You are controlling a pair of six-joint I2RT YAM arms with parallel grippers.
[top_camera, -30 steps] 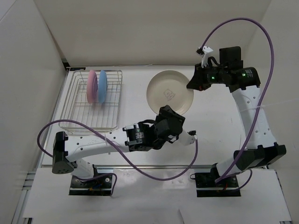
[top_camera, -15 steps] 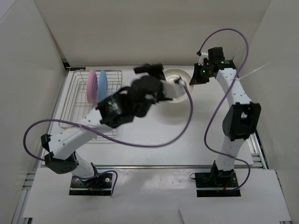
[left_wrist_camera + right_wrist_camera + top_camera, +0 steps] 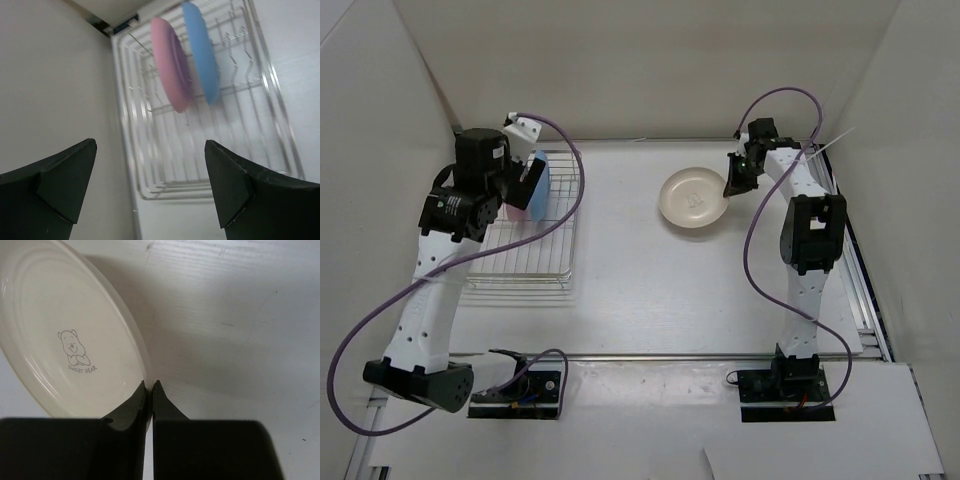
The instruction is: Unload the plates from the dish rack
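I need to lower my left gripper next and turn its fingers onto the pink plate's upper rim from the wall side, clear of the blue plate, because the pink plate's rim is below.
The cream-white plate, with a bear print, is low over the table right of centre. My right gripper is shut on its right rim. The right wrist view shows both fingers pinching the rim of this plate, gripper. The pink plate and the light blue plate stand upright side by side at the far end of the dish rack. My left gripper is open and empty above the rack, near the blue plate; it partly hides the pink plate.
White walls close in the table at the back, left and right. The rack sits against the left wall. Purple cables loop from both arms. The near part of the rack holds no plates.
My left arm swung from the table's middle up and left over the rack. My right arm drew in and lowered the cream-white plate toward the table, still gripping it.
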